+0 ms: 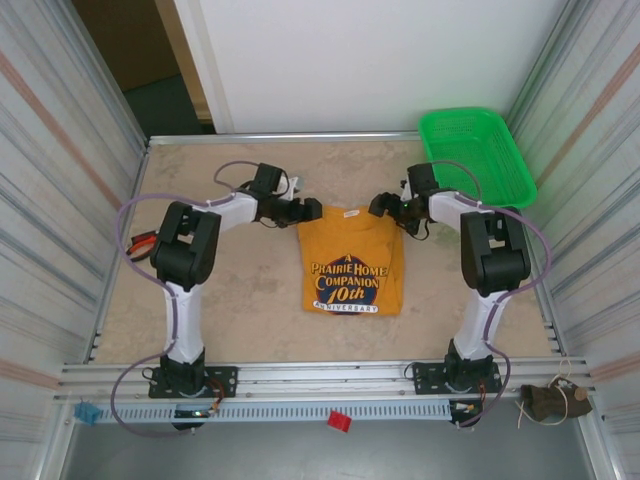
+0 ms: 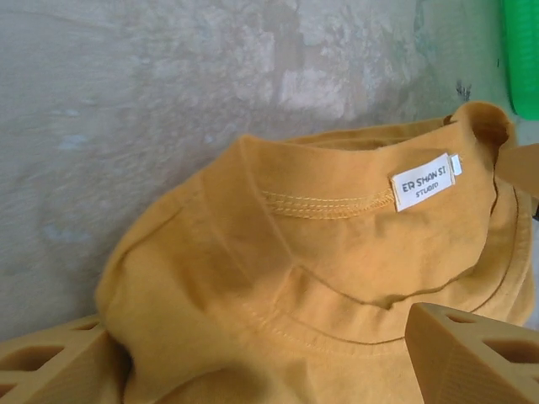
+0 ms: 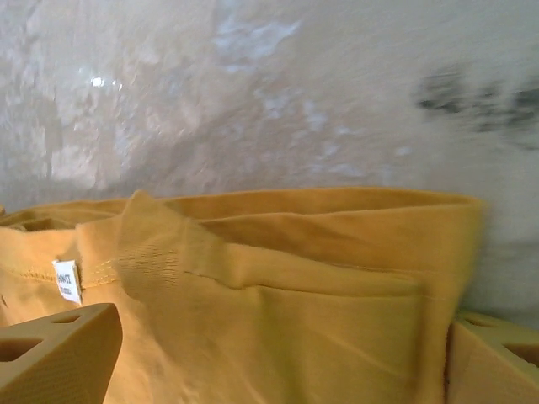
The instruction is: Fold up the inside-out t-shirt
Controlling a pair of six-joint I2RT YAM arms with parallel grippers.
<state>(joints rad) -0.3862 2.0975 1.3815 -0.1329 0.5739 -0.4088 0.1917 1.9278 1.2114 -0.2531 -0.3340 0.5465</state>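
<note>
The fabric lies below the right gripper, between its open fingers, so the gripper will next go down onto the folded shoulder fabric (image 3: 320, 252) beside the collar and close its fingers.
The t-shirt (image 1: 350, 265) lies flat in the middle of the table with its sides folded in, collar at the far end and dark chest print facing up. My left gripper (image 1: 305, 212) is at its far left corner and my right gripper (image 1: 383, 205) at its far right corner. In the left wrist view the left gripper (image 2: 261, 337) is open, its fingers (image 2: 472, 353) wide apart over the collar and white label (image 2: 424, 181). In the right wrist view the right gripper (image 3: 286, 337) is open too, its fingers (image 3: 50, 353) straddling the folded shoulder fabric (image 3: 320, 252).
A green plastic basket (image 1: 475, 155) stands at the far right corner of the table. Corrugated metal walls close in both sides. An aluminium rail (image 1: 320, 378) runs along the near edge, with a red clip (image 1: 339, 421) and a blue piece (image 1: 88, 412) below it.
</note>
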